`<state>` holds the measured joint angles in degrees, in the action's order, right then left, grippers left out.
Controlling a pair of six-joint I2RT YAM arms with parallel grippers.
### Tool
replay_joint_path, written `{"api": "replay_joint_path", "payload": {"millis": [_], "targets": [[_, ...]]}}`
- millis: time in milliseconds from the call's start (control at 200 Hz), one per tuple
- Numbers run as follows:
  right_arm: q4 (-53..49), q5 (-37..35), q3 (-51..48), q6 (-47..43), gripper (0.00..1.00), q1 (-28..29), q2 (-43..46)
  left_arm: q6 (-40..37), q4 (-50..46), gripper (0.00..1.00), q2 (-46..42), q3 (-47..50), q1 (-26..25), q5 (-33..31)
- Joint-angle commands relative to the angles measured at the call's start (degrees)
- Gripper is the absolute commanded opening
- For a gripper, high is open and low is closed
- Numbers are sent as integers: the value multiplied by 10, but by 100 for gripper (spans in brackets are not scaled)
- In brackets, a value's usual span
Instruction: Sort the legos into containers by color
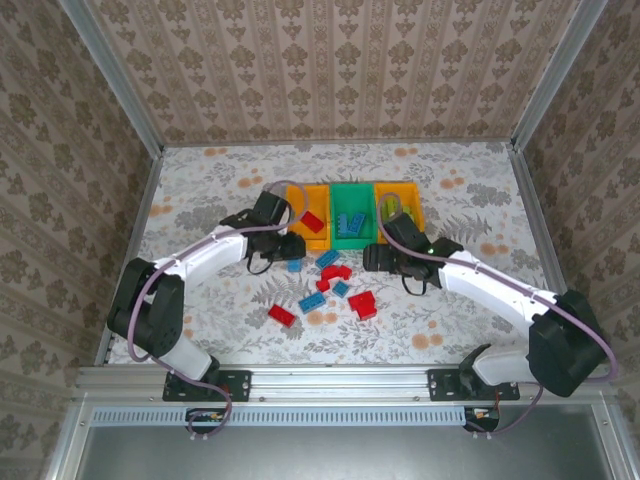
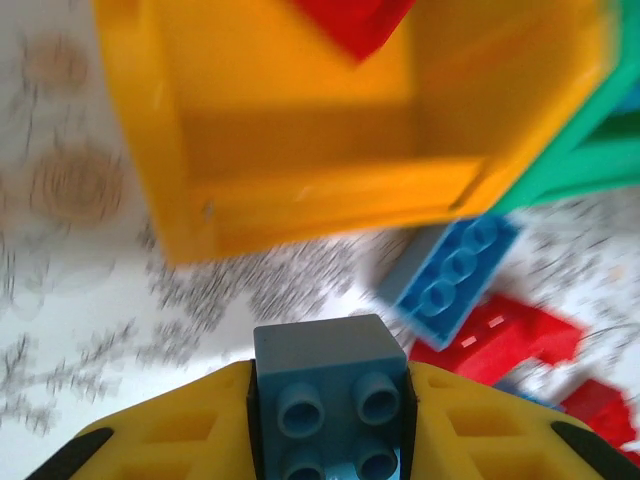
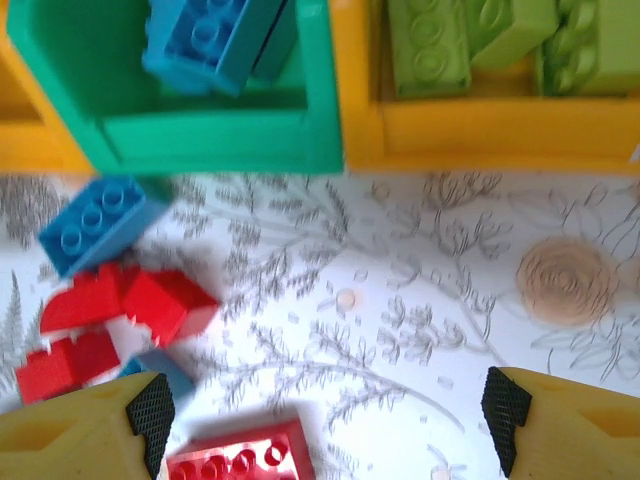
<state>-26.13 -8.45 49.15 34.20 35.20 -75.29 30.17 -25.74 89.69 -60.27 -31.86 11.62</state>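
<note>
I will next move my right gripper back and down onto the touching pair's near red lego, beside bare table.
My left gripper [image 2: 330, 390] is shut on a small blue lego [image 2: 330, 350], just in front of the left orange-yellow bin [image 2: 300, 200], which holds a red lego [image 2: 350, 25]. In the top view that gripper [image 1: 289, 252] sits near the same bin's front corner [image 1: 310, 240]. My right gripper [image 3: 327, 420] is open over bare table, in front of the green bin [image 3: 220, 140] holding blue legos [image 3: 215, 40] and the right orange-yellow bin [image 3: 480, 135] holding lime legos [image 3: 430, 45]. Loose red legos [image 1: 362, 303] and blue legos [image 1: 312, 303] lie between the arms.
A blue lego [image 3: 95, 225] lies by the green bin's front corner, with red legos [image 3: 140, 300] beside it and another red lego [image 3: 240, 460] near my right gripper's left finger. One red lego [image 1: 281, 315] lies apart toward the front left. Metal frame rails [image 1: 130, 110] border the table.
</note>
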Motion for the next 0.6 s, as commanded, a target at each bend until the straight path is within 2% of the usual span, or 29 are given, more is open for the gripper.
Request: {"api": "replay_joint_path", "payload": {"millis": [0,250,425,595], "targets": [[-24,-8,-23,-4,84,24,26,-25,-5,36,20,-66,-3,24],[-2,-9,-83,28,83,123,61,-23,40,37,114,-198,-10,97],[-2,-14,-108,36,81,156,63,-20,42,37,188,-280,-22,129],[1,-20,-119,45,79,167,57,-7,47,39,235,-324,-28,128]]}}
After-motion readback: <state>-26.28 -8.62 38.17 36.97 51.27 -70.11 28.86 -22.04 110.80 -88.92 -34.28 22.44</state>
